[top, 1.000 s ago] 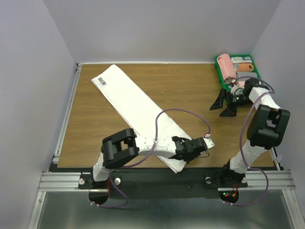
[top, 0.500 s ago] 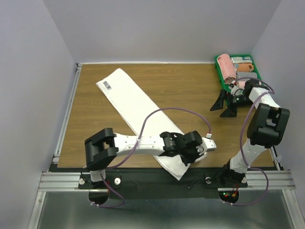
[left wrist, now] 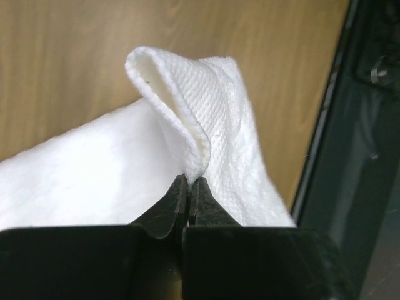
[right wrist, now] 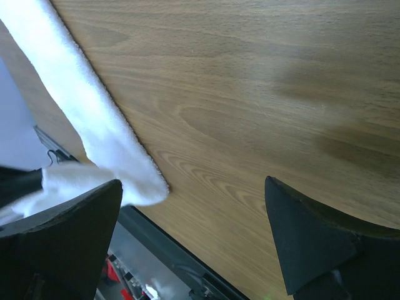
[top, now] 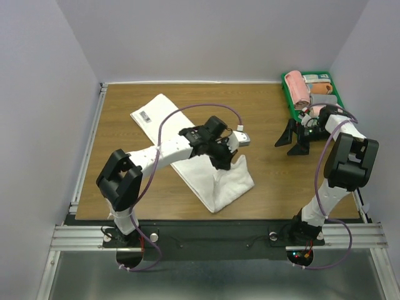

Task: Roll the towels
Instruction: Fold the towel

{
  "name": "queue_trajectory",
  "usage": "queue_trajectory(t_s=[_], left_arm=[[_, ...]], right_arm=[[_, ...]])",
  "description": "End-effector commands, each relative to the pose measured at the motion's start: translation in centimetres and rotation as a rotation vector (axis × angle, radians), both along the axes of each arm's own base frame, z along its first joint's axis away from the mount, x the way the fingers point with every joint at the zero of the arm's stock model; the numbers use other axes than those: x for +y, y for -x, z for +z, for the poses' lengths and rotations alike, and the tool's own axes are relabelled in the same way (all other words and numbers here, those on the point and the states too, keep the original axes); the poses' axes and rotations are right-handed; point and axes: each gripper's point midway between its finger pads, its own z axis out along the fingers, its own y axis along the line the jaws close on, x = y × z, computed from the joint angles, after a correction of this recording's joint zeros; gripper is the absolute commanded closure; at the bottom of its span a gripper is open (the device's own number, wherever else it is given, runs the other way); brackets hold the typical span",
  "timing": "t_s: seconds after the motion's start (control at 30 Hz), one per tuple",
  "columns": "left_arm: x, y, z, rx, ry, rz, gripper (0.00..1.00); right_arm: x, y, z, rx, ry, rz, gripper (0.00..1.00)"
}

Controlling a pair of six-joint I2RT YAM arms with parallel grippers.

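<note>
The towel's lifted near end needs my left gripper to carry it toward the towel's label end first, to get down onto the towel's middle.
A long white towel (top: 187,147) lies diagonally on the wooden table, its grey label (top: 145,115) at the far left end. My left gripper (top: 224,162) is shut on the towel's near end, holding it lifted over the middle of the cloth. The raised part drapes down to the table at the front right. In the left wrist view the jaws (left wrist: 192,181) pinch a folded corner of towel (left wrist: 212,106) that stands up above them. My right gripper (top: 292,141) hovers open and empty at the right. In its wrist view its fingers (right wrist: 190,212) stand wide over bare wood, with the towel (right wrist: 94,125) at the left.
A green basket (top: 285,94) at the back right corner holds a rolled pink towel (top: 296,87) and an orange one (top: 322,89), just behind the right gripper. Grey walls close in the table at the back and sides. A metal rail (top: 219,234) runs along the front edge.
The left gripper, shut on the towel's near end, has risen from the front edge and moved back toward the table's middle, folding the towel over itself. The right gripper has stayed put.
</note>
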Motion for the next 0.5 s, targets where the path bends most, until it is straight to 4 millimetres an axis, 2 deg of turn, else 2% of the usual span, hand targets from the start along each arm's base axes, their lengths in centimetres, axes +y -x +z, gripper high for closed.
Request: queue_trajectory(t_s=[0.0,0.07,0.23,0.27,0.4,0.47], left_arm=[[3.0,-3.1,0.4,-0.064,-0.042,-0.041,1.0],[4.6,-5.3,-0.3,-0.088,-0.064,-0.012,1.0],[7.3,-7.8,-2.3,-0.08,-0.102,0.044,1.0],[8.1,-9.0,-2.6,-0.081,-0.099,0.083,1.0],[9.5,-10.7,-3.9,-0.077,-0.119,0.129,1.0],[9.7,-11.5,-3.8,-0.099,-0.114,0.141,1.0]], right_arm=[[0.1,0.0,0.1,0.0,-0.031,0.006,0.0],[0.1,0.1,-0.1,-0.001,-0.032,0.01,0.0],[0.2,0.2,-0.3,0.008,-0.04,0.012,0.0],[0.3,0.2,-0.3,0.006,-0.041,0.013,0.0],[0.3,0.3,-0.4,0.008,-0.043,0.016,0.0],[0.3,0.3,-0.4,0.009,-0.04,0.016,0.0]])
